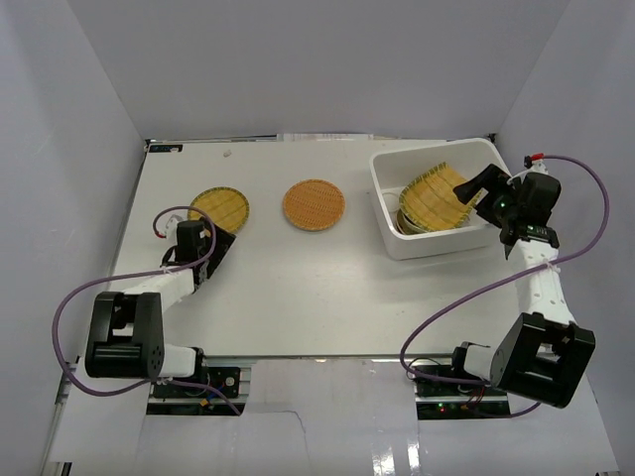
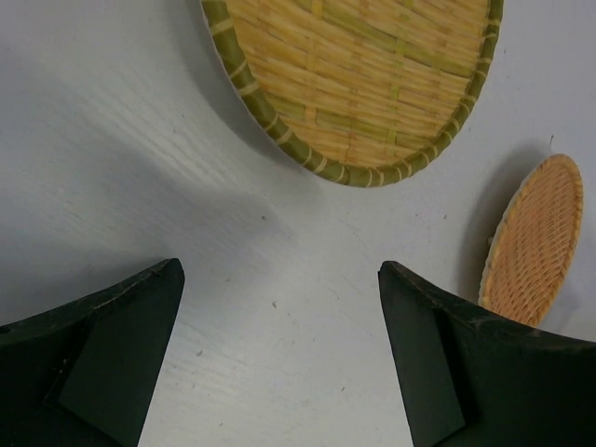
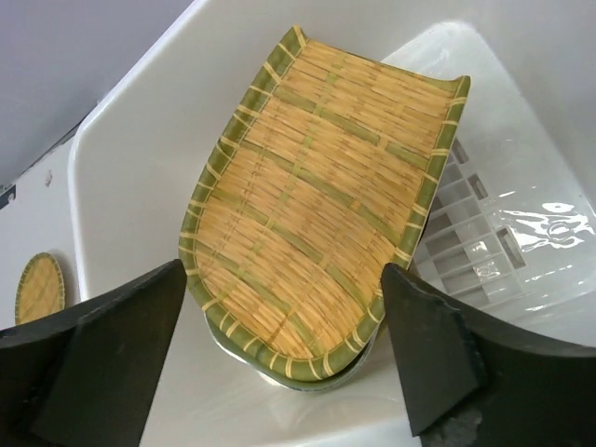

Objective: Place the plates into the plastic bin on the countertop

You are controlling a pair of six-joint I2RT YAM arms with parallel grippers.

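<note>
The orange plate's near rim [image 1: 321, 228] is still outside the bin [image 1: 392, 233], below my right gripper and to its left in the top view. I will move that way and go down next.
A round woven yellow plate [image 1: 219, 208] with a green rim and a round orange woven plate [image 1: 314, 204] lie on the white countertop [image 1: 298, 288]. The white plastic bin [image 1: 392, 233] at the right holds a stack of plates topped by a green and yellow squarish plate [image 1: 437, 196]. My left gripper [image 1: 215, 246] is open just short of the yellow plate [image 2: 358, 79]; the orange plate [image 2: 535, 242] lies to its right. My right gripper [image 1: 478, 188] is open and empty above the bin's right side, over the squarish plate [image 3: 321, 200], which leans on a darker dish.
Grey walls enclose the countertop on three sides. The bin's slotted base [image 3: 484, 233] shows to the right of the stack. The round yellow plate [image 3: 39, 289] shows far off on the table. Purple cables trail from both arms.
</note>
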